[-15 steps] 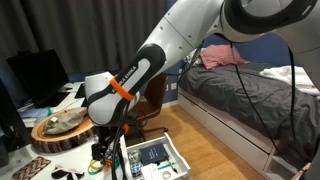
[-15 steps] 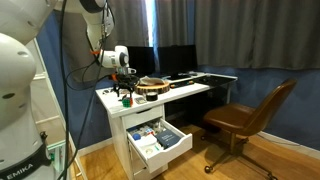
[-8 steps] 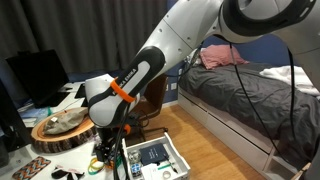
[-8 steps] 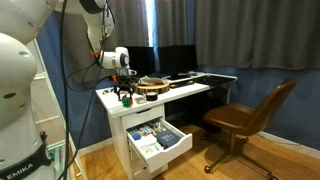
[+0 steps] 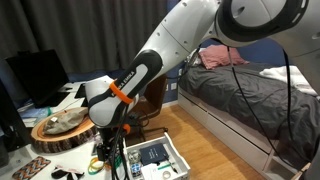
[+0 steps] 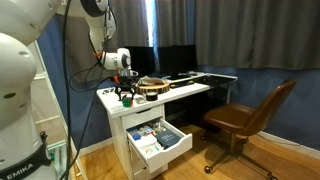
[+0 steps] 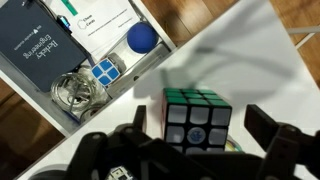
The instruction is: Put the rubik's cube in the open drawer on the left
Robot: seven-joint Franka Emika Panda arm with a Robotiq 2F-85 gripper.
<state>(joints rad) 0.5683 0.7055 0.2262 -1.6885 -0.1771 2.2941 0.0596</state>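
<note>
My gripper brings both open fingers straight in onto the sides of the rubik's cube (image 6: 127,101) (image 7: 198,120) next. The cube stands between them with a small gap at each.
The rubik's cube (image 7: 198,120) stands on the white desk, green face up and white face toward the camera. My gripper (image 7: 203,128) is open, with one finger on each side of the cube and a small gap at both. In both exterior views the gripper (image 5: 105,155) (image 6: 126,95) hangs low over the desk corner, and the cube shows only as a small coloured spot (image 6: 126,101). The white drawer (image 7: 150,62) is pulled out below the desk edge (image 5: 180,157) (image 6: 168,152). It holds a dark book, a blue ball and cables.
A round wood slice (image 5: 60,132) with items sits on the desk behind the gripper, and a flat dark gadget (image 5: 36,166) lies near it. Monitors (image 6: 175,60) stand at the back. A brown chair (image 6: 245,120) and a bed (image 5: 250,90) stand beyond the drawer.
The arm has sunk very slightly toward the desk; the cube and drawer have not moved.
</note>
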